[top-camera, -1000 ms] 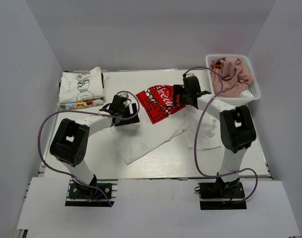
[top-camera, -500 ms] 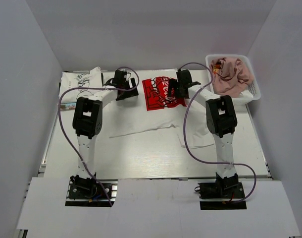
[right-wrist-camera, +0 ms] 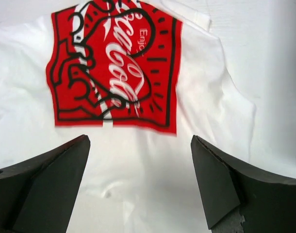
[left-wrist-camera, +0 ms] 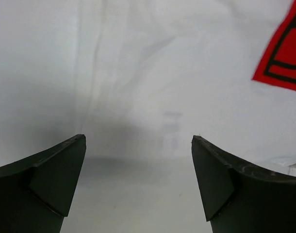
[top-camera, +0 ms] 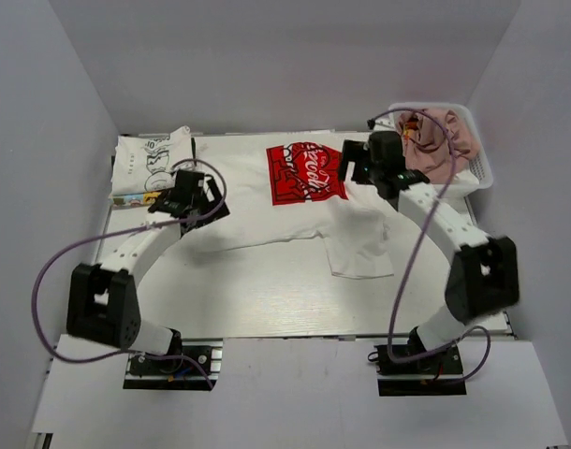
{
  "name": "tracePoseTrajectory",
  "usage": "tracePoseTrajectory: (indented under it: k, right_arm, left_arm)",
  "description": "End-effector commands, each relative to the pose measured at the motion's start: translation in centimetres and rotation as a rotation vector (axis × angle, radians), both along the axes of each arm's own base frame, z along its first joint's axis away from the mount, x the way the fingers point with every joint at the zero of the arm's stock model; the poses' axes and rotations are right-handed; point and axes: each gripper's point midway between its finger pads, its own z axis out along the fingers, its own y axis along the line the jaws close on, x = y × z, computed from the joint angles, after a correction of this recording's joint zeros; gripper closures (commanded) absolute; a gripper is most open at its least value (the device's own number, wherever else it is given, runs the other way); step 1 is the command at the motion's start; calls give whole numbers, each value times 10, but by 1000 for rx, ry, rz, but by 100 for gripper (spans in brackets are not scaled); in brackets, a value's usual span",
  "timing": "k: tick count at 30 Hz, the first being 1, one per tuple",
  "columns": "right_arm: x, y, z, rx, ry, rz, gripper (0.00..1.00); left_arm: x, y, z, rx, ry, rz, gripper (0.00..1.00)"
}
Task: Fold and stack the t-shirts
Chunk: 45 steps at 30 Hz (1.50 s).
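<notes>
The left gripper moves down and back onto the shirt's near corner [top-camera: 200, 249] [left-wrist-camera: 84, 156] next, since that corner lies below it and closer to my base.
The white Coca-Cola t-shirt [top-camera: 295, 210] lies spread on the table, red rectangular print [top-camera: 305, 172] up; the print also shows in the right wrist view [right-wrist-camera: 114, 68]. My left gripper [top-camera: 197, 195] is open and empty over the shirt's left side [left-wrist-camera: 138, 73]; its jaws [left-wrist-camera: 138, 138] hold nothing. My right gripper [top-camera: 353, 165] is open and empty just right of the print, above the white cloth [right-wrist-camera: 138, 138]. The white cartoon t-shirt [top-camera: 154, 166] lies folded at the far left. The dusty-pink t-shirt [top-camera: 441, 131] is bunched in the basket.
The white lattice basket [top-camera: 479, 166] stands at the far right corner, close behind my right arm. White walls enclose the table on three sides. The shirt's lower part [top-camera: 360, 248] lies folded over near the table's middle right.
Both grippers carried the shirt's top edge toward the far side, let go and drew back, the left one leftward and nearer, the right one rightward. The shirt now lies flatter, print squared up.
</notes>
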Motion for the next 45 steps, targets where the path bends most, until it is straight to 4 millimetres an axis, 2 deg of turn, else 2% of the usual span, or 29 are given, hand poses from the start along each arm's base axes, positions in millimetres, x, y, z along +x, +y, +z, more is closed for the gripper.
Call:
tracePoseTrajectory:
  k: [1,2,3,4,6,7,9,10,12,15,20,22,25,26,29,31,32,33,35,36,39,40,41,42,43,44,45]
  right_arm:
    - [-48,-23,-25,5,36,-64,10]
    - [-63,-27,5,49,-26,-77,10]
    - [-71,-32,1,57,-19,-96,10]
    - [-87,-36,-16,72,25,-114,10]
    - [-118,-47,-19,88,17,-128,10]
    - [-126,-53,-11,102,-2,-150,10]
    - [-143,-61,-12,96,-6,-163,10]
    - [-157,-67,-15,77,22,-166,10]
    - [-171,-72,-17,72,36,-172,10]
    - [-200,-77,-48,35,149,-165,10]
    - [-234,-84,-95,-47,311,-166,10]
    - [-240,-84,-108,-70,343,-159,10]
    - [-237,-77,-123,-91,366,-131,10]
    - [-233,-74,-131,-99,377,-125,10]
    - [-219,-71,-139,-113,357,-132,10]
    - [-214,-69,-151,-130,377,-129,10]
    - [-213,-70,-154,-139,387,-136,10]
    - [-213,-69,-161,-152,416,-138,10]
    - [-216,-71,-168,-149,440,-164,14]
    - [-219,-71,-173,-146,457,-162,18]
    - [-224,-70,-181,-142,481,-157,61]
    - [-224,-69,-180,-137,477,-151,83]
    - [-219,-66,-176,-127,454,-134,91]
    - [-214,-64,-171,-128,431,-129,98]
    - [-207,-64,-159,-119,389,-131,100]
    - [-200,-70,-151,-143,356,-155,100]
    - [-179,-63,-122,-116,281,-159,100]
  left_arm:
    - [-58,40,-27,33,93,231,0]
    - [-65,44,-32,25,104,255,0]
    - [-71,44,-37,12,108,274,0]
    - [-83,47,-51,13,135,287,0]
    - [-90,54,-58,0,141,347,3]
    - [-93,58,-65,13,143,355,4]
    - [-85,61,-63,0,104,382,12]
    - [-85,63,-69,12,107,389,13]
    - [-76,63,-72,-6,91,392,17]
    - [-71,60,-88,-17,127,386,27]
    - [-65,47,-98,-76,128,348,32]
    - [-61,39,-95,-112,101,313,32]
    - [-62,38,-93,-113,84,281,32]
    - [-62,37,-90,-116,75,280,32]
    - [-61,40,-90,-98,72,277,34]
    - [-59,40,-90,-91,72,269,43]
    - [-60,38,-90,-102,76,261,56]
    - [-60,36,-90,-101,78,246,64]
    - [-60,31,-92,-125,85,226,84]
    - [-60,29,-91,-134,88,219,100]
    - [-65,26,-95,-141,104,200,100]
    - [-66,26,-92,-142,101,199,100]
    - [-66,26,-89,-143,97,199,100]
    - [-61,25,-76,-153,60,196,100]
    - [-59,25,-68,-150,43,185,100]
    - [-49,24,-50,-161,1,182,100]
    - [-43,25,-28,-167,-57,185,100]
